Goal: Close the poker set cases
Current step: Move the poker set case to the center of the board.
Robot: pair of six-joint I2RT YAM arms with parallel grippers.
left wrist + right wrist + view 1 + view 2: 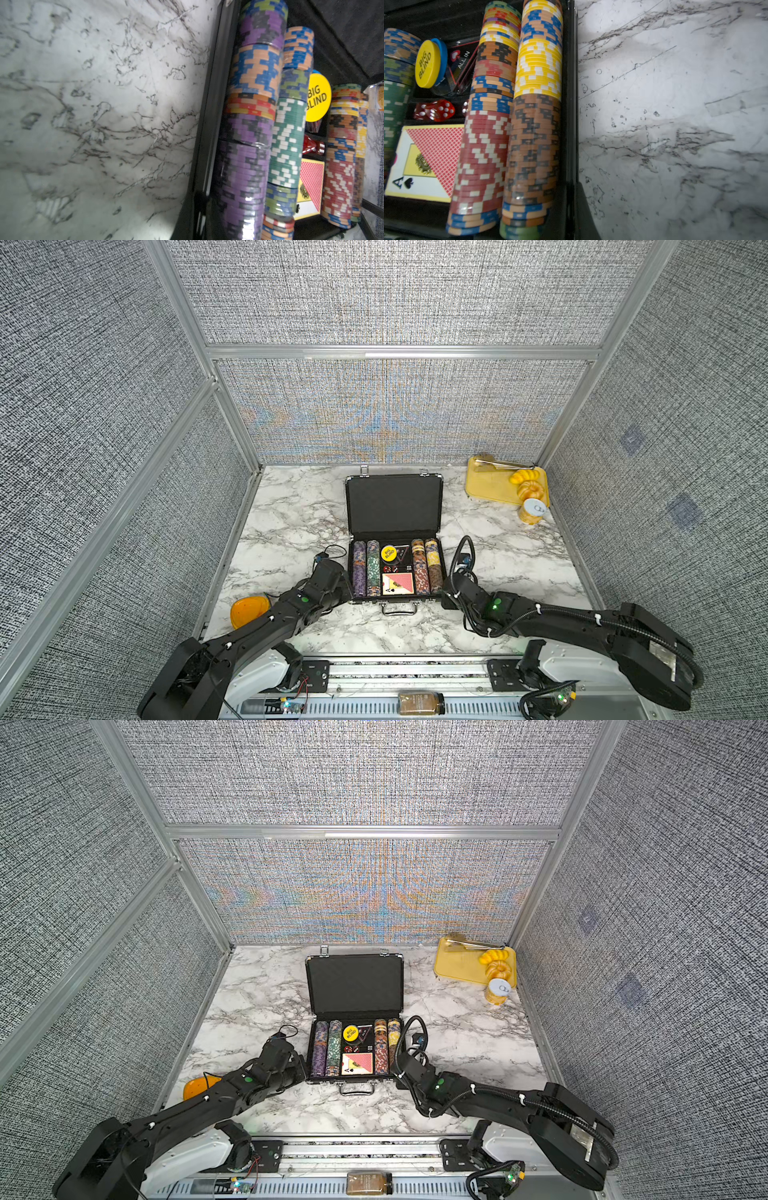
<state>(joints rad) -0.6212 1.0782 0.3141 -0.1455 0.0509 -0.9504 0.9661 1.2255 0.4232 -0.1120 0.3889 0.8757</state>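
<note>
The bare marble before the case's handle [399,632] lies back of my left gripper. I should next draw my left gripper back with the case's side, then release it.
The poker set case [392,504] [354,982] stands open in the middle of the marble table in both top views. Its black-lined lid is raised toward the back wall. The base holds chip rows [245,145] [533,135], red dice, a yellow "BIG BLIND" button and a card deck [425,162]. My left gripper [347,590] [303,1072] [199,207] is shut on the base's left wall. On the opposite side, my right gripper [445,593] [395,1077] [584,218] grips the right wall between its fingers. Both hold the case's base.
A yellow tray [486,487] with tongs and ring pastries sits in the back right corner, a yellow can [532,512] beside it. An orange bowl [245,612] lies at the table's left edge behind my left arm. The case handle [399,608] faces the front.
</note>
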